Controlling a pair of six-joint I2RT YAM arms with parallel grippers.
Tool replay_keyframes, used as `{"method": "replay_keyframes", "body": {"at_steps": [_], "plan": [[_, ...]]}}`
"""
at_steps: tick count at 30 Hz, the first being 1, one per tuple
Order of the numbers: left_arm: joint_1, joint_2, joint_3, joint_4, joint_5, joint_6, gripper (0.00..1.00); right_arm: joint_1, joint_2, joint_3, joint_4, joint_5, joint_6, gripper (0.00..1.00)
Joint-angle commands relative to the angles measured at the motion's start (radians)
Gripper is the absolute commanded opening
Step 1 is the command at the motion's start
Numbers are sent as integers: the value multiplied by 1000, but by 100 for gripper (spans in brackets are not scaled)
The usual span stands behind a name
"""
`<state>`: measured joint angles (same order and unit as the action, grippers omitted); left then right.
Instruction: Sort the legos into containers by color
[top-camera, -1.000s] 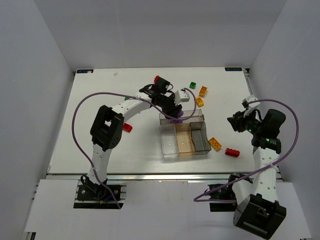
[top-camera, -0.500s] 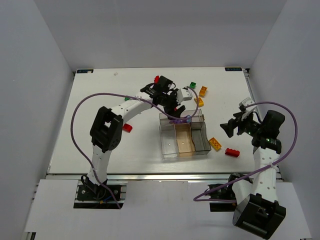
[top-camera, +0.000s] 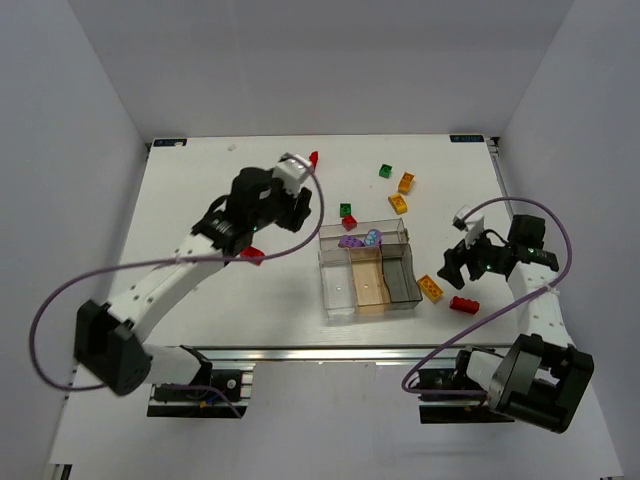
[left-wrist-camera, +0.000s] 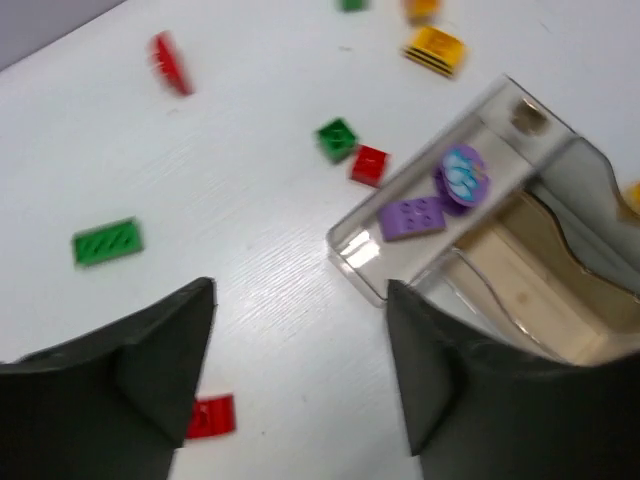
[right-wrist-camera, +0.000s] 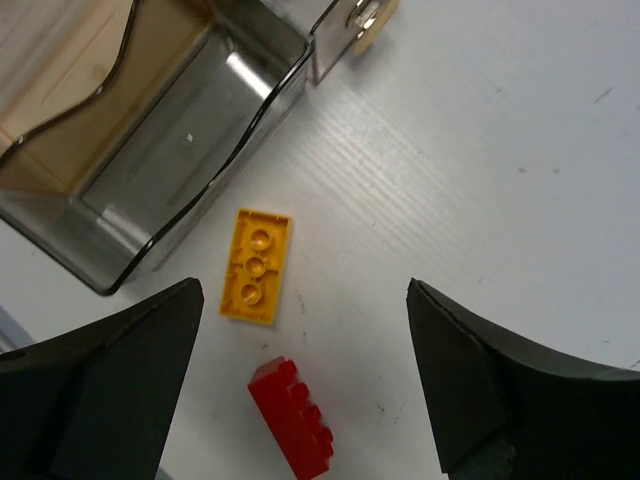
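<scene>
The yellow lego lies below my right gripper, which needs to go down to its left in the top view and close across the narrow middle of the yellow lego (top-camera: 431, 288).
The containers are one clear tray (top-camera: 340, 285) with a wide far compartment and three narrow ones. Two lilac pieces (top-camera: 350, 241) (left-wrist-camera: 412, 217) lie in the wide compartment. My left gripper (top-camera: 298, 208) (left-wrist-camera: 300, 290) hangs open and empty over the table, left of the tray (left-wrist-camera: 345, 245). My right gripper (top-camera: 452, 268) (right-wrist-camera: 305, 290) is open above a yellow lego (top-camera: 431, 288) (right-wrist-camera: 257, 266) and a red lego (top-camera: 464, 304) (right-wrist-camera: 295, 415), right of the smoky compartment (right-wrist-camera: 200, 215). It touches neither.
Loose legos lie about: a green (top-camera: 345, 210) and a red (top-camera: 349, 222) behind the tray, a green (top-camera: 385, 171), two orange-yellow (top-camera: 406, 182) (top-camera: 398, 203), a red (top-camera: 313, 158) far back, a red (top-camera: 252, 255) (left-wrist-camera: 210, 415) under the left arm, and a green plate (left-wrist-camera: 107, 242).
Both grippers have opened. The lilac piece has dropped into the wide compartment and the left arm has drawn back to the left. The right gripper has come down toward the yellow and red legos.
</scene>
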<state>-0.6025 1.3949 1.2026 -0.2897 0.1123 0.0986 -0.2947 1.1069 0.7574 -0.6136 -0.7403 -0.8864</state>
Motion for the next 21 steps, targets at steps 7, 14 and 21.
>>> {"method": "replay_keyframes", "body": {"at_steps": [7,14,21], "plan": [[43,-151,-176,93,-421,-148,94,146,19,-49,-52,314,-10,86],[43,-189,-189,90,-421,-143,95,244,111,-82,55,412,63,80],[43,-194,-196,95,-451,-134,95,327,149,-109,135,467,121,79]]}}
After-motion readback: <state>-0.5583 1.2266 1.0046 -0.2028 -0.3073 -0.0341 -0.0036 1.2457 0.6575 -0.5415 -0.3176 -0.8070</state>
